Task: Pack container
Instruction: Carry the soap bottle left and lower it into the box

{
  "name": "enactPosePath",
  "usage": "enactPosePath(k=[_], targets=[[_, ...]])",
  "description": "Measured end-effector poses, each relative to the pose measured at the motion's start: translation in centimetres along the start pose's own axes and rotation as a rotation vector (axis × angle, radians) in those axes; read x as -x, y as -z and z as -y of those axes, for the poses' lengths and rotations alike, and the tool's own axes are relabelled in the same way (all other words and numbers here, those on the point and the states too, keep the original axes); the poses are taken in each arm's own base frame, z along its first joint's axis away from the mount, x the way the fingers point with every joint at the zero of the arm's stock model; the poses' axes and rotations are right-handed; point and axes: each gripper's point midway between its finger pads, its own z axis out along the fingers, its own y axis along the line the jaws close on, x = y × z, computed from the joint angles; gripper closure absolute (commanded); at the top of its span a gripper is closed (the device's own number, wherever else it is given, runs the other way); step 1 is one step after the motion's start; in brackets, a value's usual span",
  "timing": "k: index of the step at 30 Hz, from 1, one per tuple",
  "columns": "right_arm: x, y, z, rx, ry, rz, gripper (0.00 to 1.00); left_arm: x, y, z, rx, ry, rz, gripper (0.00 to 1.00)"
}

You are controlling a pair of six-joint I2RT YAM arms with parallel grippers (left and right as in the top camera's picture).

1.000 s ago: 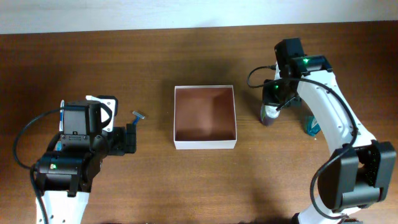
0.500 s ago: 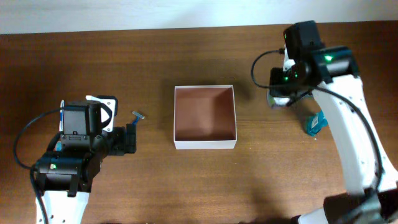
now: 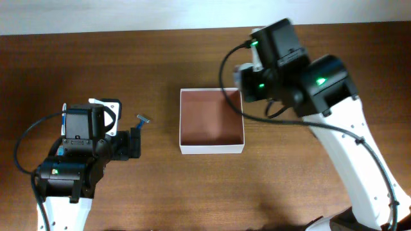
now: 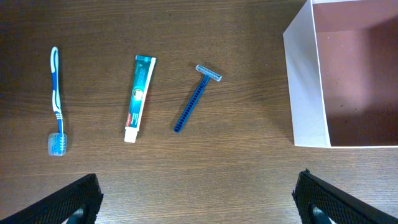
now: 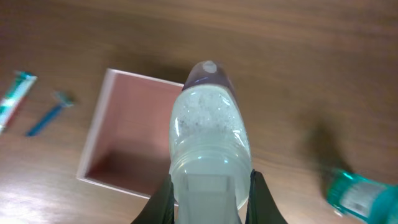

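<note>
Next I need to move my right gripper across and down into the container's razor-side half (image 3: 194,115) (image 5: 124,127) to release the bottle, since that lies below it and leftward in the overhead view.
The container (image 3: 212,149) is a square shallow box with white walls and a reddish-brown inside, at the table's middle; nothing lies inside it. It also shows in the left wrist view (image 4: 308,81) and the right wrist view (image 5: 93,146). My right gripper (image 5: 211,202) is shut on a clear bottle (image 5: 208,124) with a purple end and holds it in the air over the container's right edge. In the overhead view the right wrist (image 3: 257,80) hangs over the container's back right corner. My left gripper (image 4: 199,199) is open and empty, left of the container.
A blue toothbrush (image 4: 56,99), a toothpaste tube (image 4: 139,96) and a blue razor (image 4: 194,102) lie on the table left of the container. A teal bottle (image 5: 360,194) lies on the table to the right of the container.
My right gripper has lifted the clear bottle off the table at the right and carried it left, up to the container's back right corner. The left arm has not moved.
</note>
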Motion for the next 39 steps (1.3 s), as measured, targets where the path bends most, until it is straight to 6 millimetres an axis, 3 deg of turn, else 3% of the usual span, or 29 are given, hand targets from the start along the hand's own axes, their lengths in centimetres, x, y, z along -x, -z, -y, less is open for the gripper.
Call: enactPosePath(k=[7,18,30,39], targets=[[-0.5,-1.1,-4.1,0.055,0.008,-0.015,0.96,0.0,0.0,0.0,0.000,0.000,0.000,0.00],[-2.4,-9.5,-7.1,0.058,-0.067,-0.186,0.96,0.0,0.0,0.0,0.000,0.000,0.000,0.00],[-5.5,-16.2,-8.8,0.068,-0.112,-0.350,0.96,0.0,0.0,0.0,0.000,0.000,0.000,0.00],[-6.1,-19.3,-9.4,0.070,-0.112,-0.372,0.95,0.0,0.0,0.0,0.000,0.000,0.000,0.00]])
